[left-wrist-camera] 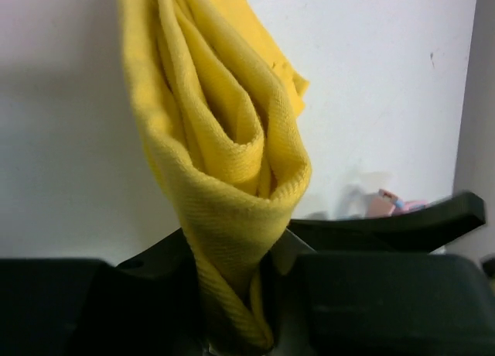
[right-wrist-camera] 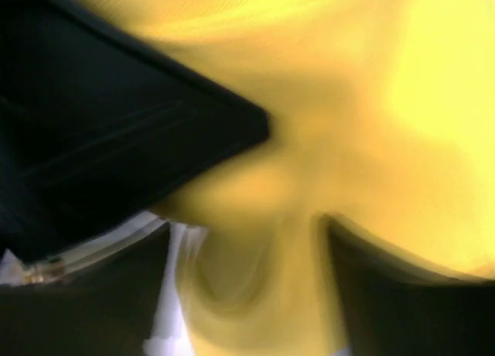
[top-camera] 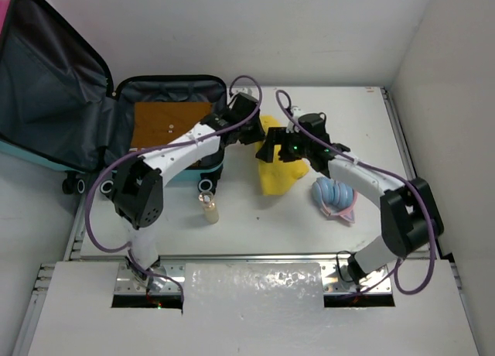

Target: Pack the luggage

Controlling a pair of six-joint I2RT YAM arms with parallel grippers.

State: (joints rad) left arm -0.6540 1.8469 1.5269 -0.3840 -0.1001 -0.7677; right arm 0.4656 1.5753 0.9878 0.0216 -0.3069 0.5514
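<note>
My left gripper will next lift, cross over the luggage base to the lid side [top-camera: 145,125] and lower the yellow cloth, as only the brown flat item shows in the luggage base.
The luggage [top-camera: 166,89] lies open at the back left, its dark-lined lid [top-camera: 46,77] propped up and a brown flat item [top-camera: 166,124] in its base. A yellow cloth [top-camera: 280,172] is bunched just right of it. My left gripper [top-camera: 249,129] is shut on a fold of the cloth [left-wrist-camera: 224,217] and holds it up. My right gripper [top-camera: 271,149] is at the cloth's middle. Its jaws stand apart with cloth [right-wrist-camera: 325,139] bulging between them, and that view is blurred.
A small bottle [top-camera: 207,207] stands in front of the luggage. A blue and pink soft item [top-camera: 334,197] lies right of the cloth and shows faintly in the left wrist view [left-wrist-camera: 387,203]. White walls close in at the back and right.
</note>
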